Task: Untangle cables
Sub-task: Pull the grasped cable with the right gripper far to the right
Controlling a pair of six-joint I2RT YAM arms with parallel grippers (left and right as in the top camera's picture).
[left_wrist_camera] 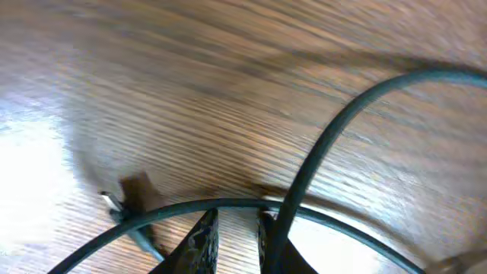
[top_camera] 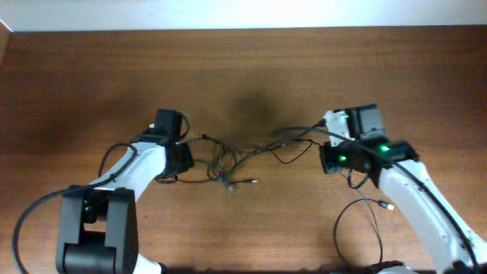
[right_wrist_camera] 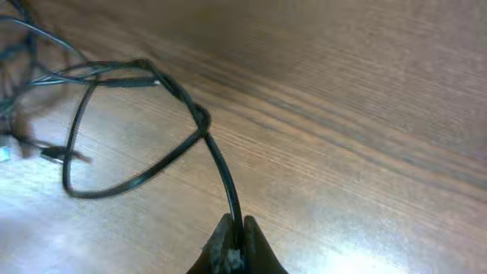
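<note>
I need to lift my right gripper, pull its cable clear of the tangle and let go of it over bare wood, which is to the gripper's right in the overhead view.
Several thin black cables (top_camera: 228, 164) lie tangled on the wooden table (top_camera: 251, 68) between the two arms. At the tangle's left edge is my left gripper (top_camera: 190, 158). In the left wrist view its jaws (left_wrist_camera: 237, 215) stand a little apart with bare wood between them. One cable (left_wrist_camera: 167, 213) arcs across the fingertips and another (left_wrist_camera: 335, 129) runs up past the right finger. My right gripper (top_camera: 323, 151) is at the tangle's right end. In the right wrist view it (right_wrist_camera: 236, 228) is shut on one cable (right_wrist_camera: 217, 160), which leads away to a knot (right_wrist_camera: 201, 118) and loops.
The end of the cable in my right gripper, with a small plug (top_camera: 388, 205), loops on the table beside the right arm. The left arm's base (top_camera: 95, 228) fills the lower left corner. A small connector (left_wrist_camera: 114, 204) lies on the wood left of my left fingers.
</note>
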